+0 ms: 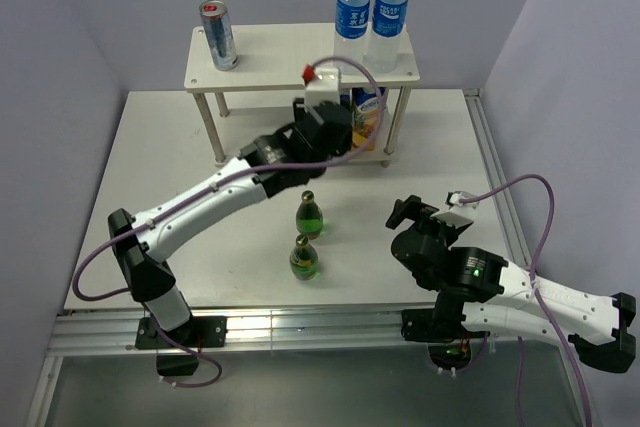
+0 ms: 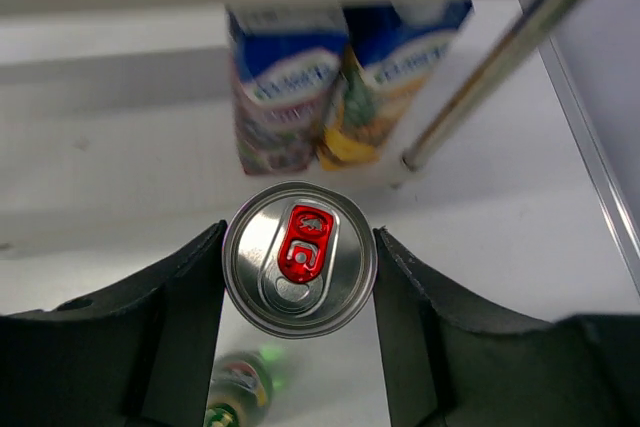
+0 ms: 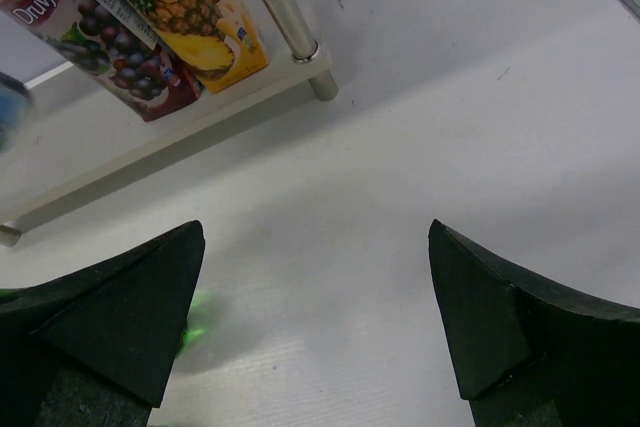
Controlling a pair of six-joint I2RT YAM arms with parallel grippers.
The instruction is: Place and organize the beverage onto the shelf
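Note:
My left gripper needs to move up and to the left in the top view next, over the shelf's bare top board (image 1: pixel 257 57) beside the matching silver can, and let go there.
The shelf (image 1: pixel 285 55) stands at the back. Its top board holds a silver can (image 1: pixel 218 35) and two water bottles (image 1: pixel 352 7) (image 1: pixel 388 12). Two juice cartons (image 1: pixel 366 112) stand on the lower tier; the left wrist view shows them (image 2: pixel 285 87) just ahead. My left gripper (image 1: pixel 335 129) (image 2: pixel 299 235) is shut on a silver can with a red tab (image 2: pixel 299 258), held in front of the lower tier. Two green bottles (image 1: pixel 311 215) (image 1: pixel 305 258) stand on the table. My right gripper (image 1: pixel 402 213) (image 3: pixel 315 327) is open and empty above the table.
The right wrist view shows the grape carton (image 3: pixel 100 37), the pineapple carton (image 3: pixel 190 7), the lower board (image 3: pixel 200 122) and a shelf leg (image 3: pixel 285 2). A shelf leg (image 2: pixel 480 87) stands right of the held can. Walls close in the table on three sides.

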